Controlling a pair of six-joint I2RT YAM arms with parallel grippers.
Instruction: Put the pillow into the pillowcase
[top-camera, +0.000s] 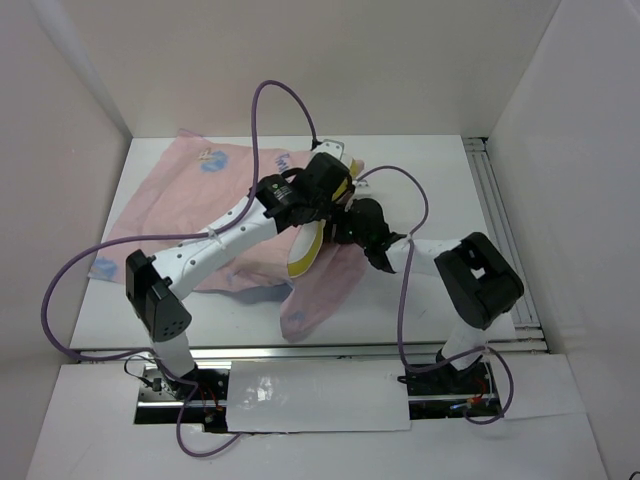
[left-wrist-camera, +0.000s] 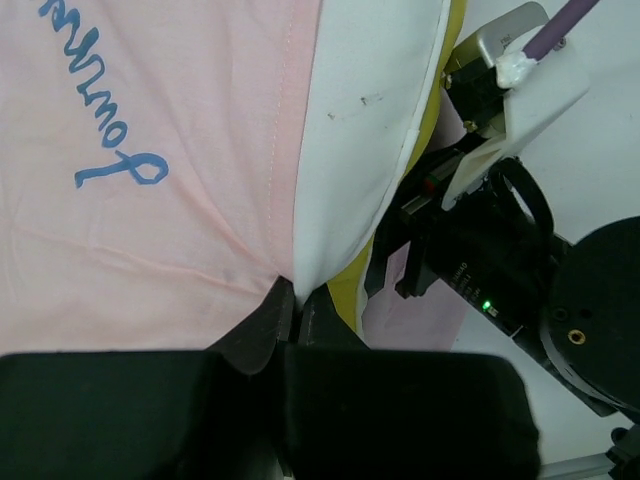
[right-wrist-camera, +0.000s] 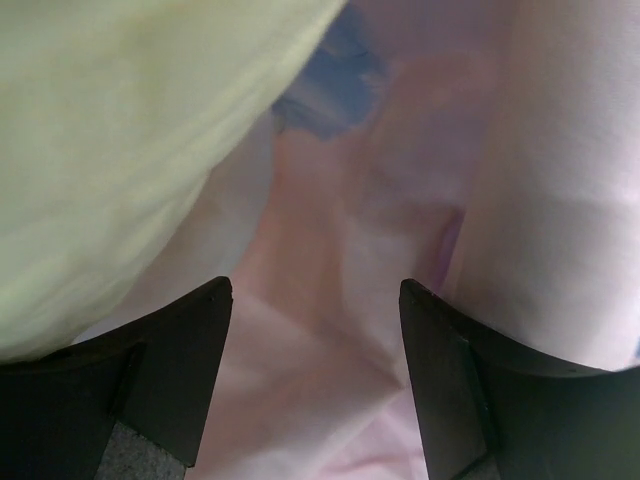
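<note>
My left gripper is above the fold of pink cloth (top-camera: 337, 270) (left-wrist-camera: 412, 322), so it next needs to lower the pillow's pinched white edge toward the fold and let go of that edge.
The pale pink pillowcase (top-camera: 180, 190) lies spread on the table, its blue lettering (left-wrist-camera: 110, 165) showing in the left wrist view. The white pillow (left-wrist-camera: 360, 130) with its yellow edge strip (top-camera: 305, 255) sits partly inside the case near the middle. My left gripper (left-wrist-camera: 295, 295) is shut on the pillow's white edge together with the hem of the pink cloth; from above it (top-camera: 328, 180) hangs over the pillow. My right gripper (right-wrist-camera: 315, 290) is open, pink pillowcase fabric (right-wrist-camera: 340, 300) lying loose behind its fingers, with the pillow (right-wrist-camera: 120, 140) at its upper left. From above it (top-camera: 355, 220) sits just right of the left one.
White walls enclose the table on three sides. A metal rail (top-camera: 505, 230) runs along the right edge. Purple cables (top-camera: 275, 95) loop above both arms. A fold of pink cloth (top-camera: 320, 295) hangs toward the near edge.
</note>
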